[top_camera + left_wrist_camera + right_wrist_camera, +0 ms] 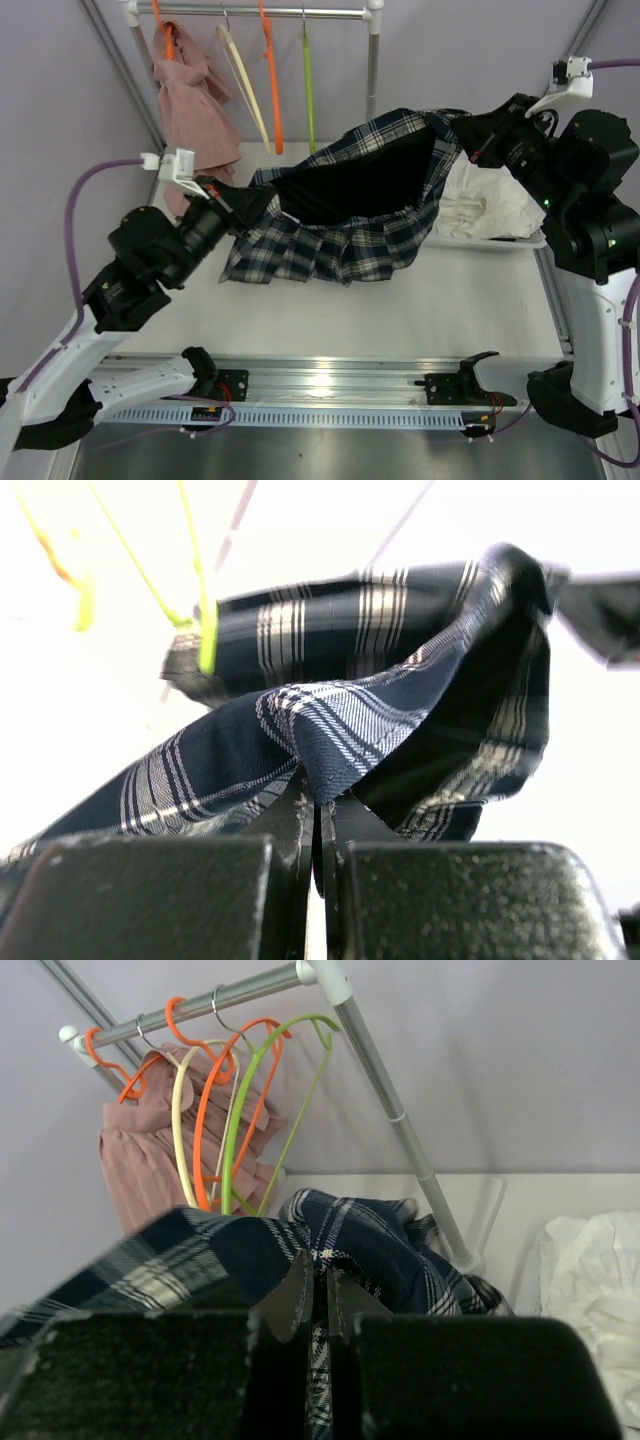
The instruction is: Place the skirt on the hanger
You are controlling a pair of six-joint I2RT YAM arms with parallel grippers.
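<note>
My right gripper should next go down and back to release the skirt's edge on the tabletop before the tray (408,289), as the cloth hangs raised.
A navy and white plaid skirt (345,215) hangs stretched open above the table between my two grippers, its dark lining showing. My left gripper (240,212) is shut on its left edge; the pinched fold shows in the left wrist view (340,730). My right gripper (470,140) is shut on the upper right edge, held higher; the cloth shows in the right wrist view (350,1235). Empty hangers hang on the rail behind: a cream one (240,75), an orange one (270,80) and a green one (307,80).
A pink garment (190,95) hangs on an orange hanger at the rail's left. The silver-grey rail post (373,70) stands just behind the skirt. White cloth (490,205) lies in a tray at the right. The table's metal front edge (330,385) runs below.
</note>
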